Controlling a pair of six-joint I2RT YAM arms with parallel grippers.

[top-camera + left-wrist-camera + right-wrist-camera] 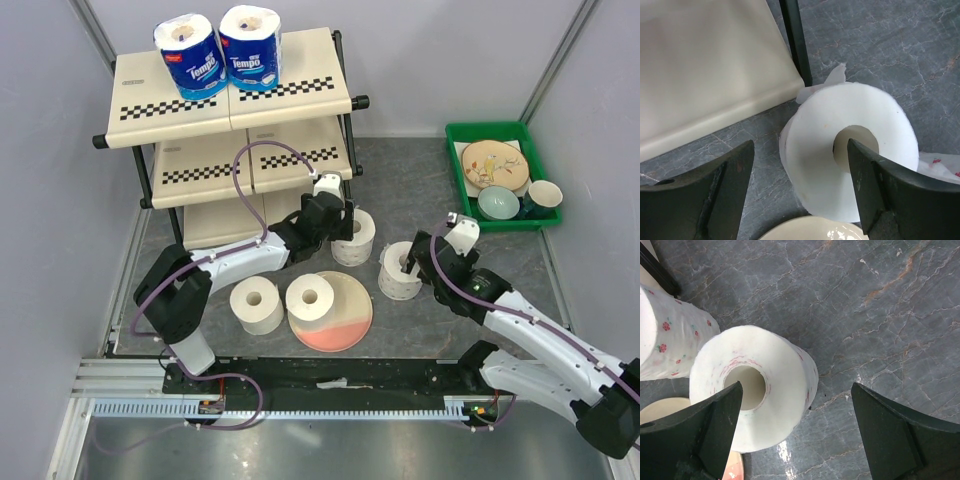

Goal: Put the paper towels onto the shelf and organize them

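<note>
Next, the right gripper first lowers to get one finger into the roll's core and the other outside the roll's side [411,262] [785,392]. The roll's open core lies under a finger.
The shelf [232,95] stands at the back left with two blue-wrapped Tempo rolls [190,55] [251,47] on its top tier. Several unwrapped white rolls stand on the floor. My left gripper [338,226] is open just above one roll [355,238]. In the left wrist view this roll [840,150] lies between my spread fingers [725,185], with the right finger over its core. My right gripper [413,262] is open over another roll [398,272]. In the right wrist view that roll [752,390] sits by my left finger [705,430]. A third roll [257,304] stands alone and another [311,296] stands on the plate.
A round pink-and-cream plate [345,320] lies at the front centre; its rim shows in the left wrist view [810,231]. A green tray [455,160] of dishes stands at the back right. The shelf's bottom panel [705,75] and black leg [797,40] are close to the left gripper.
</note>
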